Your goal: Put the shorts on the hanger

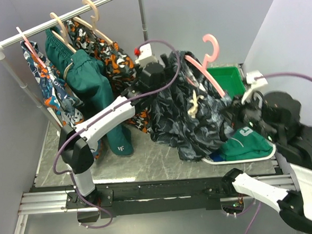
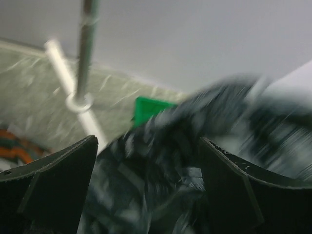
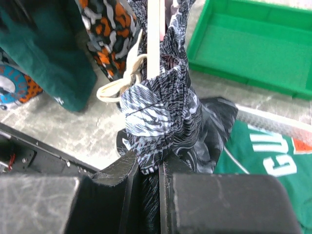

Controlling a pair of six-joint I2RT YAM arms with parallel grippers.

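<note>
My right gripper will next carry the hanger outward and to the left in the top view, where the rack bar's bare end is. Then it will hook the hanger there and release it.
The camouflage shorts (image 1: pixel 185 112) hang bunched over the pink hanger (image 1: pixel 210 66), which is tilted in the air above the table's middle, its hook up. My right gripper (image 1: pixel 239 117) is shut on a bunched fold of the shorts (image 3: pixel 156 107); the hanger's pale bar (image 3: pixel 153 34) and the white drawstring (image 3: pixel 119 85) rise just beyond my right gripper (image 3: pixel 161 163). My left gripper (image 1: pixel 152 75) is at the shorts' upper left edge. In the blurred left wrist view its fingers (image 2: pixel 53 185) stand wide apart with the shorts (image 2: pixel 161 165) between them, around my left gripper (image 2: pixel 148 141).
A clothes rack (image 1: pixel 60 19) at the back left carries plain dark green shorts (image 1: pixel 90 84), orange patterned shorts (image 1: pixel 107 51) and beige wooden hangers (image 1: pixel 91 9). A green bin (image 1: pixel 225 78) stands at the back right. A green garment (image 1: pixel 245 143) lies on a white tray at front right.
</note>
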